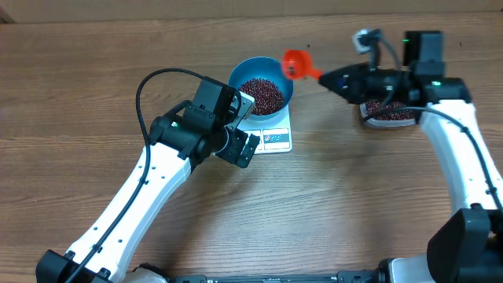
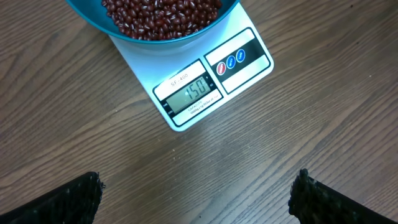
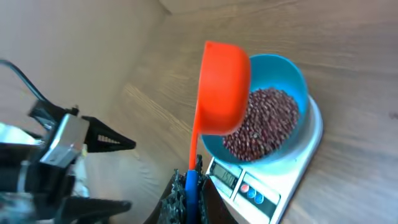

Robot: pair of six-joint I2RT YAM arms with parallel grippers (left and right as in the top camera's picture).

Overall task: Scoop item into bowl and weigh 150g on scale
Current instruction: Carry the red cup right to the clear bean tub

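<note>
The scoop will next go to the right in the overhead view in my right gripper, then down into the clear tub, and be released there, because the display shows the target weight.
The blue bowl stands on the white scale, holding a heap of dark red-brown beans. In the left wrist view the scale display reads 150 below the bowl of beans. My left gripper hovers at the scale's left-front side, open and empty, fingers wide apart over bare wood. My right gripper is shut on the blue-sleeved handle of the red scoop, which hangs just off the bowl's right rim. From overhead the scoop sits just right of the bowl.
A clear tub of beans lies under my right arm at the right. The table is brown wood. My left arm shows at the left of the right wrist view.
</note>
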